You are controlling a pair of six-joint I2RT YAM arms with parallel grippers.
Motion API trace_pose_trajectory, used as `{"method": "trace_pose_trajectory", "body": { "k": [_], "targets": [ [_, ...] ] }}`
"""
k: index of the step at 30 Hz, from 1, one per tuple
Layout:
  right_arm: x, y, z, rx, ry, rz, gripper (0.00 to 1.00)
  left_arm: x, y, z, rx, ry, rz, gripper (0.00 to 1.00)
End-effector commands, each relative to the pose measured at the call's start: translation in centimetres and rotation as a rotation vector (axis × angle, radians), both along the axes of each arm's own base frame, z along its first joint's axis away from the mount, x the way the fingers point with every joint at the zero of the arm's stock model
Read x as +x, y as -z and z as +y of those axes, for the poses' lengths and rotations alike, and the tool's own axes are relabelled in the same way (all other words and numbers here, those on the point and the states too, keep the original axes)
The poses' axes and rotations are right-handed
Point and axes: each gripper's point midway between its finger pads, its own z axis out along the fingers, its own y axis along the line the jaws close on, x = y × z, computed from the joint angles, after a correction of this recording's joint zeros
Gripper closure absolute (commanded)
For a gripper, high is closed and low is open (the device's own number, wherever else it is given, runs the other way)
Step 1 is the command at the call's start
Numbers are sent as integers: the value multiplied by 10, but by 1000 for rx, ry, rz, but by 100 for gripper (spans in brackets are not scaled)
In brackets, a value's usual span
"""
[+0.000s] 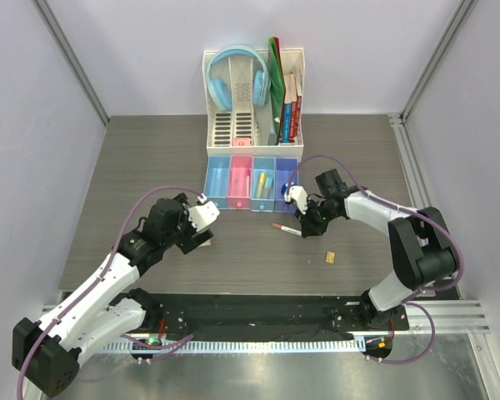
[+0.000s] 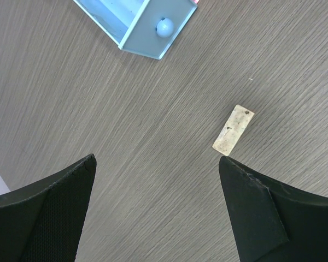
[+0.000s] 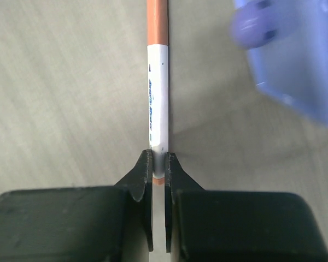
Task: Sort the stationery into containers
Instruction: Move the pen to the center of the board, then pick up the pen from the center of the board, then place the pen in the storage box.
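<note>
The pink bin lies outward and to my right gripper's left in the top view, so I need to raise my right gripper outward over the pink bin [image 1: 239, 178] and let go of the marker [image 1: 287, 229].
My right gripper [image 3: 158, 164] is shut on the tail end of a white marker [image 3: 157, 82] with an orange-brown cap, which lies on the table just in front of the purple bin [image 3: 295, 60]. In the top view the marker [image 1: 287, 229] points left from the right gripper [image 1: 304, 223]. The containers stand in a row: blue [image 1: 217, 182], pink [image 1: 241, 183], light blue [image 1: 263, 198] and purple [image 1: 285, 179]. My left gripper [image 2: 156, 164] hangs open over bare table, with a tan block [image 2: 233, 129] just beyond its right fingertip and the blue bin's corner [image 2: 147, 33] further off.
A white slotted organiser [image 1: 233, 125] with light-blue headphones [image 1: 236, 79] and upright books [image 1: 287, 104] stands behind the bins. Another small tan piece [image 1: 328, 257] lies on the table near the right arm. Grey walls close in both sides.
</note>
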Motion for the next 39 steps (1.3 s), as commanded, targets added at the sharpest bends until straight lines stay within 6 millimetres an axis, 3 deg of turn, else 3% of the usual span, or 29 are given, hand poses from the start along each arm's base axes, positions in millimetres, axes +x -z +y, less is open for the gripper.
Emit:
{"method": "trace_pose_trajectory", "body": {
  "k": [1, 5, 10, 12, 15, 18, 20, 21, 23, 24, 26, 27, 29, 30, 35, 39],
  "targets": [
    [-28, -25, 4, -11, -55, -12, 99, 1, -16, -3, -32, 13, -36, 7],
    [-35, -47, 19, 22, -53, -27, 99, -3, -13, -5, -35, 30, -18, 7],
    [-33, -42, 32, 46, 54, 89, 99, -8, -10, -6, -30, 49, 11, 8],
    [-32, -50, 39, 87, 87, 112, 99, -9, -12, -6, -32, 55, 8, 8],
    [-9, -89, 64, 195, 158, 47, 99, -9, -12, -6, -35, 54, 5, 9],
    [24, -142, 89, 341, 261, -11, 99, -8, -12, -6, -39, 48, -1, 9],
    [36, -159, 101, 400, 307, -14, 99, -9, -10, -5, -37, 45, -2, 9],
    [47, -177, 111, 467, 350, -13, 99, -10, -10, -4, -35, 48, -5, 9],
    [59, -183, 122, 517, 402, 17, 99, -10, -11, -1, -30, 40, -11, 9],
    [69, -197, 131, 583, 445, 31, 99, -11, -10, 0, -25, 41, -12, 9],
    [84, -193, 141, 619, 496, 58, 99, -12, -9, 1, -23, 38, -12, 9],
    [94, -202, 148, 661, 508, 39, 99, -12, -8, 2, -22, 37, -9, 9],
    [101, -188, 158, 674, 559, 100, 99, -13, -8, 3, -25, 37, -9, 9],
    [112, -196, 164, 720, 557, 66, 99, -14, -6, 4, -23, 35, -5, 9],
    [126, -182, 188, 796, 577, 126, 99, -13, -3, 6, -22, 28, -7, 10],
    [132, -172, 193, 809, 593, 149, 99, -13, -1, 5, -19, 29, -5, 10]
  ]
}}
